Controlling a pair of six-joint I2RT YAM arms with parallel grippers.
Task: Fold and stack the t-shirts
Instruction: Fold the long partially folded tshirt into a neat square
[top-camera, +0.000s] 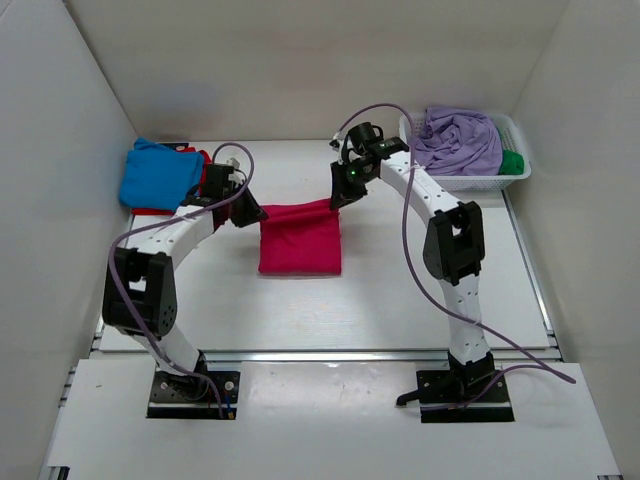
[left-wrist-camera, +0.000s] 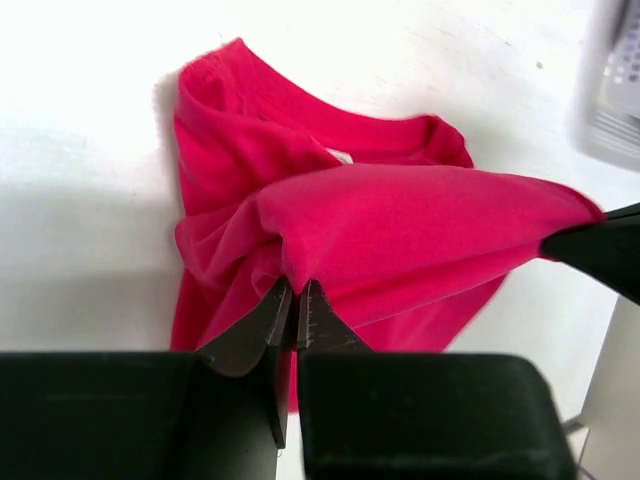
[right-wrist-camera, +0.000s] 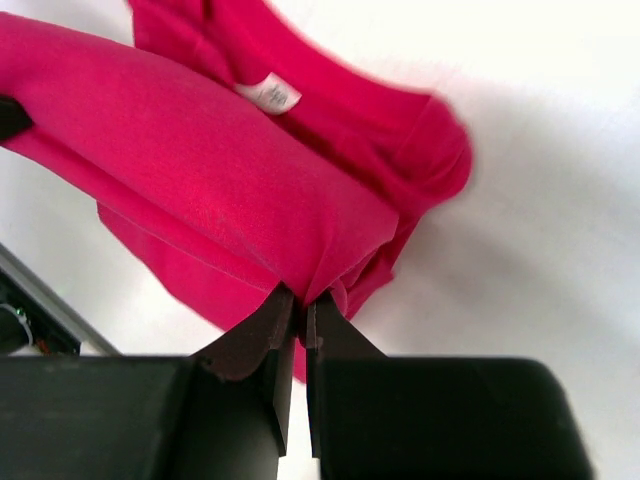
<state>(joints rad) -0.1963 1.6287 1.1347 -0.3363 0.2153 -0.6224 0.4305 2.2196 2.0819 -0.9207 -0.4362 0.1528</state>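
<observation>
The robot's right gripper will next bring the shirt's corner outward and down over the shoulder (right-wrist-camera: 432, 155) beside the collar and let go, because that shoulder is still bare, below and outward of the gripper.
The crimson-pink t-shirt (top-camera: 300, 240) hangs partly folded at the table's middle, its far edge lifted and stretched between both grippers. My left gripper (top-camera: 250, 213) is shut on its left corner (left-wrist-camera: 290, 262). My right gripper (top-camera: 338, 195) is shut on its right corner (right-wrist-camera: 320, 270). The shirt's collar and label (right-wrist-camera: 268, 93) lie on the table below. A bright blue t-shirt (top-camera: 158, 172) lies folded at the far left on top of a red t-shirt (top-camera: 205, 175). A lavender t-shirt (top-camera: 458, 140) and a green t-shirt (top-camera: 512, 163) sit in the basket.
The white latticed basket (top-camera: 470, 182) stands at the far right corner; its edge also shows in the left wrist view (left-wrist-camera: 612, 90). White walls enclose the table on three sides. A metal rail (top-camera: 330, 352) runs along the near edge.
</observation>
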